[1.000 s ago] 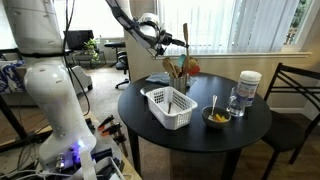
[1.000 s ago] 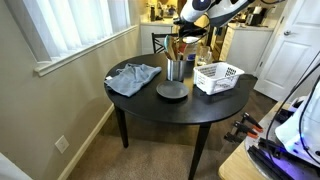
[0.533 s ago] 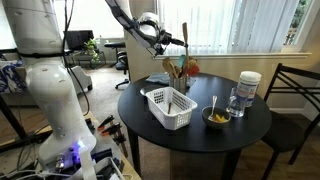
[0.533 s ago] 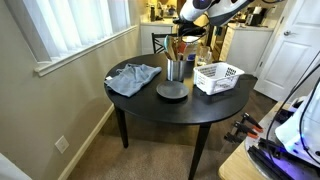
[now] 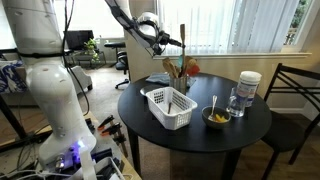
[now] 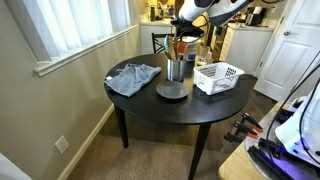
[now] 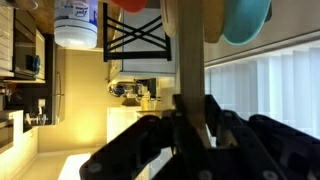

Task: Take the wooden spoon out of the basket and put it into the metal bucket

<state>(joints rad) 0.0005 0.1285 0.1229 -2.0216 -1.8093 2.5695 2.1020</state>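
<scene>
My gripper will stay over the opening of the grey metal bucket (image 6: 176, 70), shift only slightly, and release the upright wooden spoon.
My gripper (image 5: 170, 41) is high over the back of the round table and is shut on the wooden spoon (image 5: 183, 48), which hangs upright above the grey metal bucket (image 5: 178, 82). The bucket holds several other utensils. In the wrist view the tan handle (image 7: 186, 50) runs straight between my fingers (image 7: 190, 112). The white slotted basket (image 5: 168, 108) stands in front of the bucket, with a dark thin utensil inside. The gripper (image 6: 190, 22), the bucket (image 6: 176, 70) and the basket (image 6: 217, 77) also show in both exterior views.
A small dark bowl (image 5: 216, 118) with a pale utensil and a white-lidded clear jar (image 5: 247, 90) stand beside the basket. A grey cloth (image 6: 133, 77) and a dark round disc (image 6: 171, 92) lie on the table. A chair (image 5: 296, 95) stands close by.
</scene>
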